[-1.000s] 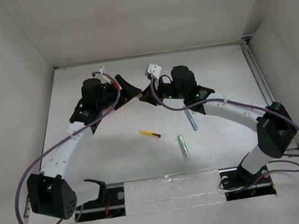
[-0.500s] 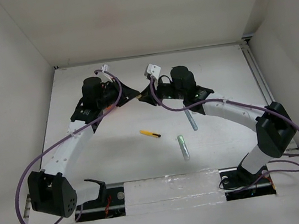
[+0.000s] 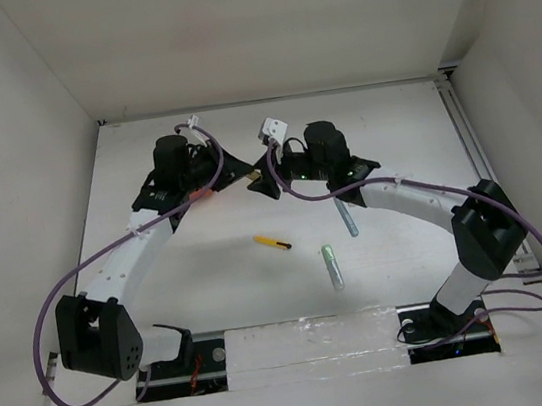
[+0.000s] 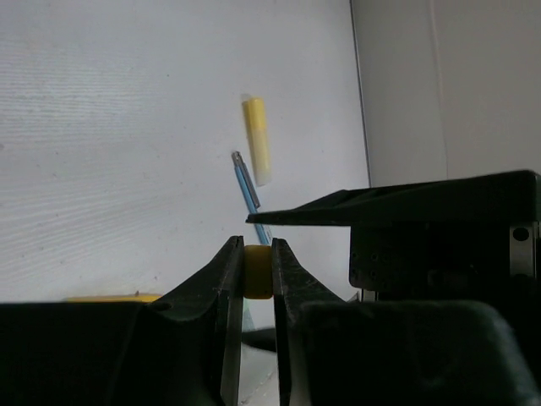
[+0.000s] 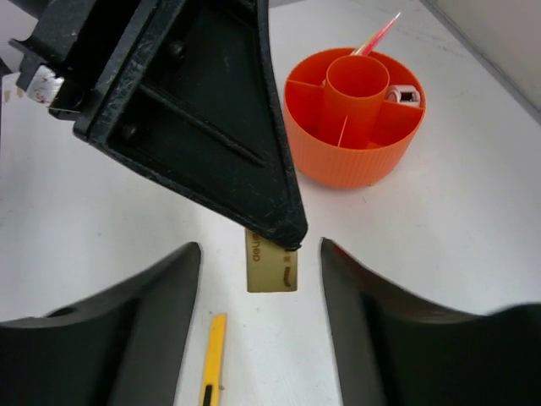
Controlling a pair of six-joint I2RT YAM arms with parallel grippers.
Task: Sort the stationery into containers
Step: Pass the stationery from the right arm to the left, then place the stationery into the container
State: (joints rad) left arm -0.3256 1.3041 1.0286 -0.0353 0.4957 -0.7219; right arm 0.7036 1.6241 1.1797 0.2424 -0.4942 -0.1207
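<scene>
The cup's empty section is below my left gripper and to its left in the top view. My left gripper should swing over that section and tilt down to release.
My left gripper [image 4: 256, 254] is shut on a small tan eraser [image 4: 258, 271], which shows between its fingertips. From the right wrist view the same eraser [image 5: 270, 269] hangs below the left gripper's black fingers [image 5: 194, 101]. My right gripper [image 5: 260, 249] is open, one finger on each side of the eraser and clear of it. In the top view the two grippers meet tip to tip at the back centre [image 3: 252, 175]. The orange cup [image 5: 351, 161] stands just beyond and holds a pink pen [image 5: 382, 34] and a white pencil sharpener [image 5: 404, 96].
On the table lie a yellow-black utility knife [image 3: 273, 242], a grey-blue pen [image 3: 346, 218] and a pale green marker [image 3: 332, 266]. White walls close in the table on three sides. In the top view the left arm hides the cup.
The left gripper has shut on the tan eraser that the right gripper held. The right gripper has then opened and let go of it. Both arms have stayed close together.
</scene>
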